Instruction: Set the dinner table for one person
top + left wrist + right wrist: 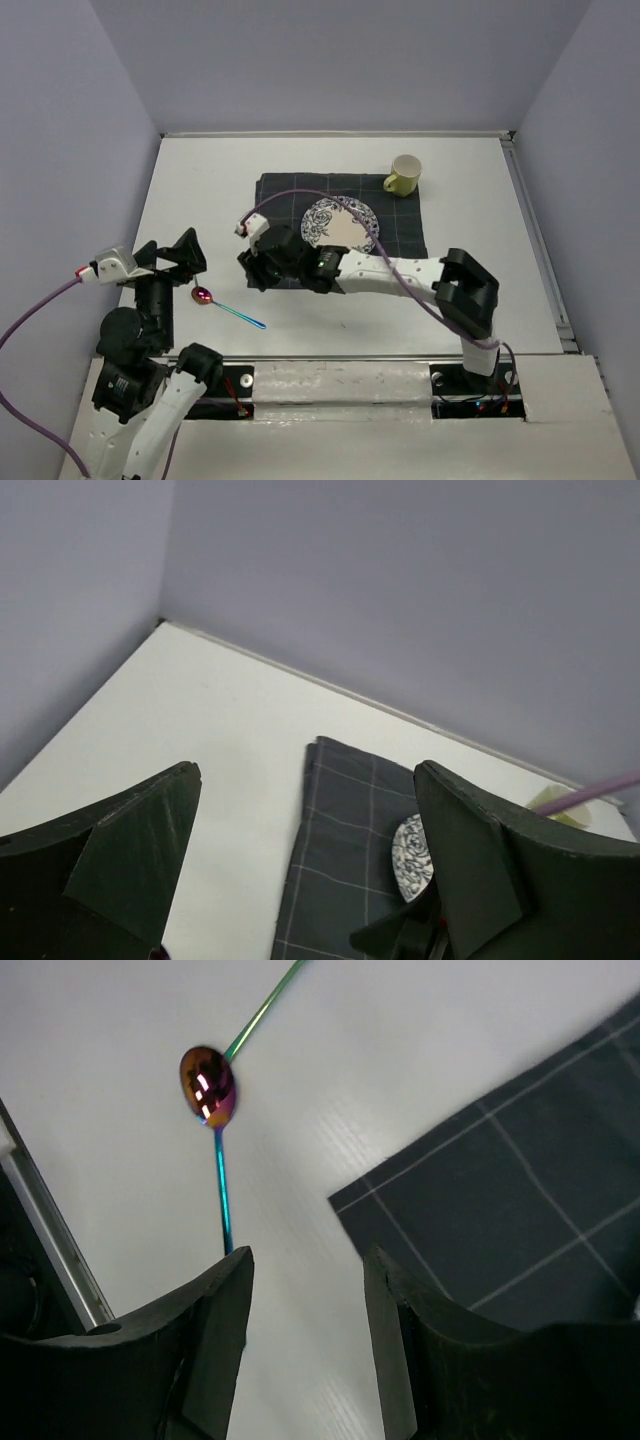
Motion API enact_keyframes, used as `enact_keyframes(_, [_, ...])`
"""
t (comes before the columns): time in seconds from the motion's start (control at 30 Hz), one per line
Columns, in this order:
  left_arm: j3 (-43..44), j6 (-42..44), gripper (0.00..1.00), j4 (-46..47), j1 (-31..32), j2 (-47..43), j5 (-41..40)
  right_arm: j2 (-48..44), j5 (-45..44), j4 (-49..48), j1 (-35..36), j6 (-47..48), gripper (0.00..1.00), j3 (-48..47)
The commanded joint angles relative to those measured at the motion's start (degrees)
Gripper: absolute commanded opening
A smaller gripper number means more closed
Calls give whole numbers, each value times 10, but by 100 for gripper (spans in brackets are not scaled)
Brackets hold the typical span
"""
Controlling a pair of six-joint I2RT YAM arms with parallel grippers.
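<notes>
I should next move my right gripper past the corner of the cloth. Then I should lower it to the handle of the spoon, near the spoon's bowl.
The dinner table (pixel 200 190) is a plain white top. A dark grid-lined cloth (pixel 290 195) lies on it, with a patterned plate (pixel 340 222) on the cloth and a yellow-green mug (pixel 403 175) at its far right corner. An iridescent spoon (pixel 203 295) lies on the white top, left of the cloth. My right gripper (pixel 252 272) hovers open over the cloth's near left corner (pixel 520 1180), with nothing between the fingers. In the right wrist view the spoon (pixel 207 1085) lies just beyond my right gripper (pixel 308 1255). My left gripper (pixel 178 258) stands wide open high above the table.
A thin green rod (pixel 265 1005) runs from beside the spoon's bowl to the frame's top edge; what it is cannot be told. Grey walls close the table on three sides. In the left wrist view, my open left gripper (pixel 308 770) frames the cloth (pixel 350 850) and plate (pixel 412 855).
</notes>
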State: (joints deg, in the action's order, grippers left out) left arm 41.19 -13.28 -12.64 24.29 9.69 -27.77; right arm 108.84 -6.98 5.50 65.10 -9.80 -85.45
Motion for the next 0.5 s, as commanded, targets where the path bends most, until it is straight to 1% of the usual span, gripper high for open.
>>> enact_keyframes(0.0, [-3, -17, 99, -12, -2, 18, -128, 41, 21, -80, 28, 52, 55, -63])
enact_keyframes(0.03, [-2, -17, 99, -13, -2, 22, -132, 71, 31, -79, 35, 56, 56, -74])
enact_keyframes(0.07, [-2, -17, 99, -13, -3, 24, -135, 87, 61, -75, 35, 60, 61, -85])
enact_keyframes(0.13, [-6, -13, 99, -13, -3, 30, -149, 117, 65, -67, 42, 77, 63, -125])
enact_keyframes(0.17, [-7, -12, 99, -13, -4, 30, -152, 147, 65, -57, 51, 87, 66, -140])
enact_keyframes(0.23, [-11, -9, 99, -9, -5, 26, -154, 177, 65, -32, 58, 118, 66, -188])
enact_keyframes(0.27, [-12, -8, 99, -6, -9, 25, -153, 200, 64, -27, 58, 123, 66, -199])
enact_keyframes(0.47, [-19, 4, 99, 10, -37, 26, -115, 256, 65, -20, 63, 141, 65, -244])
